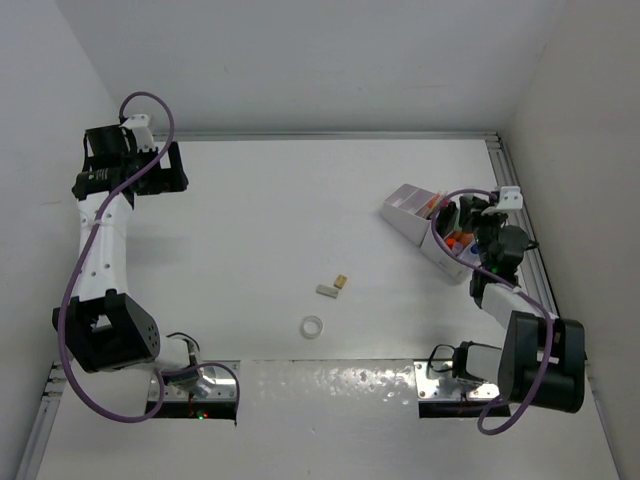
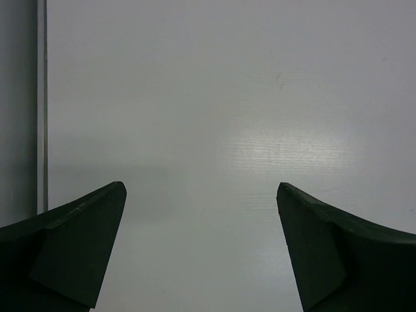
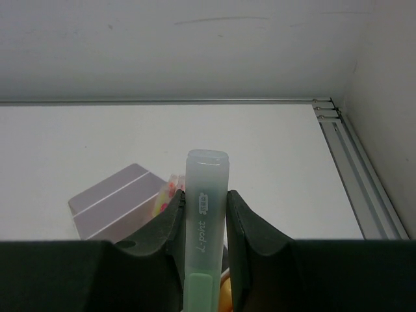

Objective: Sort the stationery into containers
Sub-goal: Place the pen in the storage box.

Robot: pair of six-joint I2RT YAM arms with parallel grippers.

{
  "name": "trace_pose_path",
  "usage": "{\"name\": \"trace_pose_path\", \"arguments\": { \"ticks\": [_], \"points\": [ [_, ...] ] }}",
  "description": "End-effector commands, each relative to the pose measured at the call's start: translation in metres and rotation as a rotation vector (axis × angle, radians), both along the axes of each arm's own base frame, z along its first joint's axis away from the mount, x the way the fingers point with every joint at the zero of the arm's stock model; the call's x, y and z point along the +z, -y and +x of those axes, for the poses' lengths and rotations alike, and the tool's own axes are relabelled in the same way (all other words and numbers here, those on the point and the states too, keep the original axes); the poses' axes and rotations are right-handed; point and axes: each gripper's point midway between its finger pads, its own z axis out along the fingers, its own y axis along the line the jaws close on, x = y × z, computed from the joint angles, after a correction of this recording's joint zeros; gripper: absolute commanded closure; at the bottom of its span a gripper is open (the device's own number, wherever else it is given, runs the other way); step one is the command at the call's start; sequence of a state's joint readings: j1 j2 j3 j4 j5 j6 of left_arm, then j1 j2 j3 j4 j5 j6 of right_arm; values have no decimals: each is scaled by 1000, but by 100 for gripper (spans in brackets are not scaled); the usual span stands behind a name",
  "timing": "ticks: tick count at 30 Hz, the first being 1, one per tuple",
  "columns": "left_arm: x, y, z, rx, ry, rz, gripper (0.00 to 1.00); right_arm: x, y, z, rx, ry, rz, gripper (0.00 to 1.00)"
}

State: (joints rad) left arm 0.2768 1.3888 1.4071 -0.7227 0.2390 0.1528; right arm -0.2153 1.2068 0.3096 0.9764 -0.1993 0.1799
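The pale green highlighter should go upright down into the organizer's near part [image 1: 459, 243] [image 3: 225, 292], beside the orange pieces. My right gripper should bring it there because coloured stationery is already in that part.
My right gripper [image 3: 205, 193] is shut on a pale green highlighter [image 3: 207, 170], which stands upright between the jaws with its frosted cap on top. In the top view this gripper [image 1: 468, 226] hangs over the lilac-white organizer [image 1: 400, 210] at the right, where a few coloured pens [image 1: 455, 240] lie in the compartments. From the right wrist the organizer [image 3: 110, 198] shows just below and left of the jaws. Two small beige erasers [image 1: 342, 282] [image 1: 326, 291] and a clear tape ring [image 1: 313, 326] lie mid-table. My left gripper [image 1: 176, 166] [image 2: 201, 188] is open over bare table at the far left.
Aluminium rails run along the right edge [image 1: 520, 215] and the far edge [image 3: 162, 101] of the table, with white walls close behind them. The organizer sits near the right rail. Purple cables [image 1: 150, 100] loop off both arms.
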Motion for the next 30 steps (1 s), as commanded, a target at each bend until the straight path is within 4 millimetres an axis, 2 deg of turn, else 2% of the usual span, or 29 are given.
{"name": "trace_pose_path", "arguments": {
  "ticks": [1,17,19,20,23,24,29,30],
  "points": [
    [23,-7,8,7,69,18,0,15,-1,-5,21,95,-31,100],
    [25,-8,10,10,72,17,0,-14,-5,-17,34,68,11,99],
    [27,-8,10,10,76,17,0,-19,-5,-21,30,62,24,93],
    [28,-7,10,7,79,15,0,-20,-5,-24,25,63,32,82],
    [29,-8,10,9,81,17,0,-20,-4,-29,12,67,41,69],
    [30,-7,10,8,84,18,0,-20,-3,-30,3,68,45,59],
    [29,-6,10,2,84,13,0,-14,0,-33,-20,72,52,43],
    [29,-5,10,0,86,13,0,-7,0,-34,-20,91,48,40]
  ]
}}
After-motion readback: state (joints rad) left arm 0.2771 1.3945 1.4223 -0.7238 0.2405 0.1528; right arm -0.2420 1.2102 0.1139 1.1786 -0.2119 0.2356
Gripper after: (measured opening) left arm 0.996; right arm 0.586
